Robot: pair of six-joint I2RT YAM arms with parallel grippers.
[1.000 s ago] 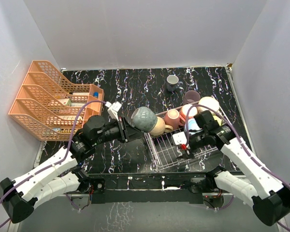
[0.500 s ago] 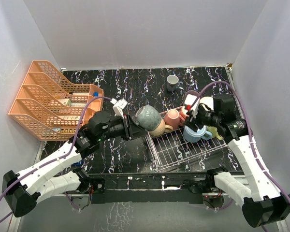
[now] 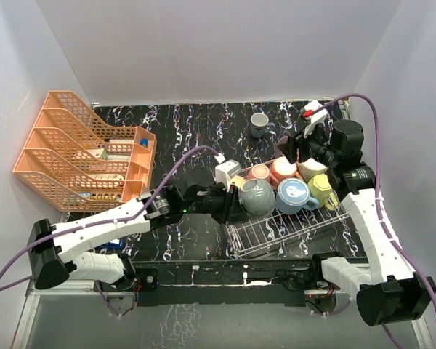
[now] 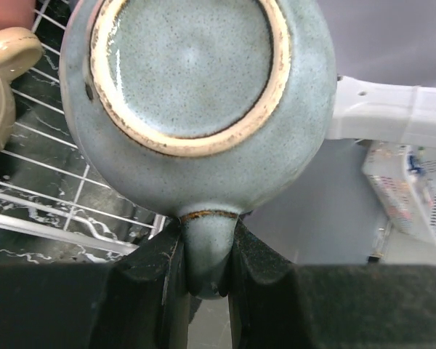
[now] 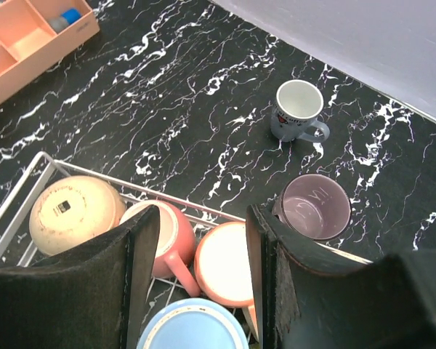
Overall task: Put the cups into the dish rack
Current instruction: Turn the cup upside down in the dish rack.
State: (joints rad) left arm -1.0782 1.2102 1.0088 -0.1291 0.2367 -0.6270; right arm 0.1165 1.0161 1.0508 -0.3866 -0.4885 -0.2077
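Observation:
The left gripper lowers the grey-teal cup onto the bare wires [image 3: 267, 226] [image 4: 57, 131] beside the blue cup next and releases it, as that open spot lies below my gripper.
My left gripper [image 3: 235, 203] is shut on the handle of a grey-teal cup [image 3: 257, 196], held on its side over the left part of the white wire dish rack [image 3: 276, 234]. In the left wrist view the cup's base [image 4: 189, 65] faces the camera and its handle sits between my fingers [image 4: 156, 276]. Tan [image 3: 237, 182], pink [image 3: 259, 172], peach [image 3: 283, 169], blue [image 3: 293, 195] and pale yellow [image 3: 321, 190] cups lie in the rack. My right gripper [image 3: 294, 151] hangs open and empty above the rack's back edge. A mauve cup [image 5: 316, 207] and a small grey cup [image 5: 298, 109] stand on the table.
An orange tiered organizer [image 3: 73, 149] stands at the left of the black marbled table. White walls close in the back and both sides. The rack's rim [image 5: 131, 190] runs under my right fingers [image 5: 142, 276].
My left arm has swung the grey-teal cup to the right, over the rack. My right gripper has risen away from the blue cup in the rack and drawn back towards the far right.

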